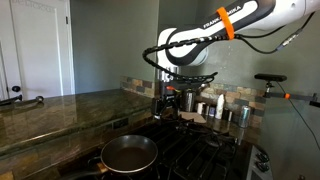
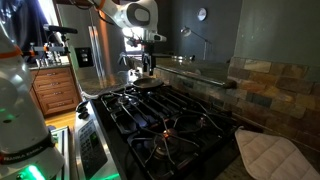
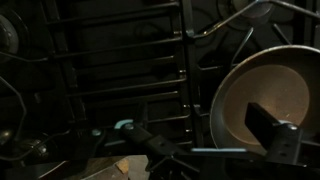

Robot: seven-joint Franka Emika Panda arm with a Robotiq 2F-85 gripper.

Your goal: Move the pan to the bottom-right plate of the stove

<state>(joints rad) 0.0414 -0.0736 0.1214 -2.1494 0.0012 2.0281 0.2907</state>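
Observation:
I need to lower my gripper onto the pan's rim (image 1: pixel 154 143) (image 3: pixel 212 117) beside the empty grate and close, since it shows between my open fingers but is still below them.
The pan (image 1: pixel 128 153) is round and shallow, with a dark brownish inside and a shiny rim. It sits on a grate at one end of the black stove (image 1: pixel 195 150). It shows at the stove's far end in an exterior view (image 2: pixel 150 84) and at the right of the wrist view (image 3: pixel 262 98). My gripper (image 1: pixel 168 97) hangs open and empty a little above the pan (image 2: pixel 148 66). In the wrist view its fingers (image 3: pixel 205 140) straddle the pan's near rim. The burners (image 2: pixel 165 128) look alike, so I cannot tell which one is the bottom-right plate.
Steel canisters and small jars (image 1: pixel 215 105) stand behind the stove's far end. A white quilted pot holder (image 2: pixel 265 155) lies on the counter beside the stove. A granite ledge (image 1: pixel 60 110) runs along one side. A stone-tile backsplash (image 2: pixel 270 80) is behind.

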